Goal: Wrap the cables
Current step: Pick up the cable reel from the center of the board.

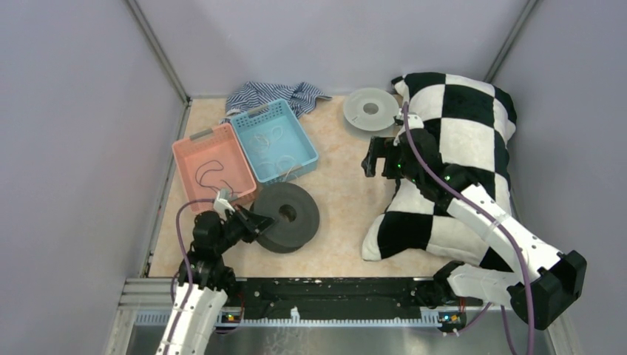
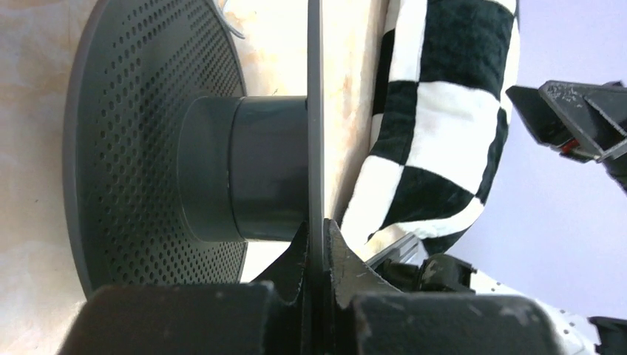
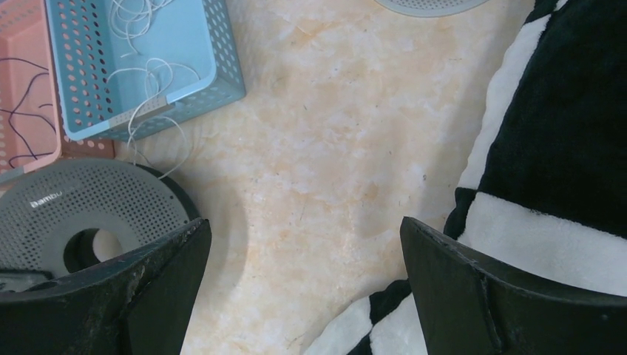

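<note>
The spool must swing outward in my left gripper, then turn onto its rims on the empty table between blue basket [image 1: 307, 146] and pillow.
A thin black cable [image 1: 209, 171] lies looped in the pink basket [image 1: 191, 142]. A thin white cable [image 1: 270, 140] lies in the blue basket [image 1: 307, 146], and in the right wrist view one strand of the white cable [image 3: 148, 74] hangs over the basket's front wall onto the table. A dark grey spool [image 1: 288, 217] rests in front of the baskets. My left gripper [image 2: 316, 237] is shut on the thin edge of the spool's flange [image 2: 315, 111]. My right gripper [image 3: 303, 288] hangs open over bare tabletop beside the pillow, nothing between its fingers.
A black-and-white checkered pillow [image 1: 458, 140] fills the right side, under my right arm. A light grey spool [image 1: 370, 109] lies at the back, next to a striped cloth [image 1: 277, 95]. Walls enclose the table on three sides.
</note>
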Tool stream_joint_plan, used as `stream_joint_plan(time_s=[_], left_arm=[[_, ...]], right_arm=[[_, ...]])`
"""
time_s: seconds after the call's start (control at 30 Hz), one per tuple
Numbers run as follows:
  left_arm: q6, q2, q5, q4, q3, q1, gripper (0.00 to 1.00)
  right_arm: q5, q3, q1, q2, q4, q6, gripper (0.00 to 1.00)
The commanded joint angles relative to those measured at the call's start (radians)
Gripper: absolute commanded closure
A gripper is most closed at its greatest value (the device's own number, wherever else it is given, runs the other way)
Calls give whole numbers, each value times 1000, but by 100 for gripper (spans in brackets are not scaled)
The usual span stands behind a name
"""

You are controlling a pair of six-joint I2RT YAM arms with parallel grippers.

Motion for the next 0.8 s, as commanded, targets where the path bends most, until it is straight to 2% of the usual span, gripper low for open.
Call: stream_joint_plan(time_s=[0.0, 0.2, 0.3, 0.43, 0.57, 0.77], left_arm=[[251, 151, 42, -46, 189, 1, 100], [496, 475, 6, -92, 487, -10, 100], [537, 590, -63, -75, 591, -89, 100], [526, 712, -308, -31, 695, -312, 100], [466, 869, -490, -5, 793, -513, 100], [355, 1046, -784, 25, 934, -646, 100]], right_arm=[[26, 99, 14, -14, -30, -58, 1], [90, 167, 15, -48, -59, -114, 1], [96, 177, 15, -65, -60, -120, 1], [111, 179, 14, -81, -70, -107, 1], [115, 164, 14, -105, -72, -92, 1], [123, 121, 15, -144, -82, -68, 1]])
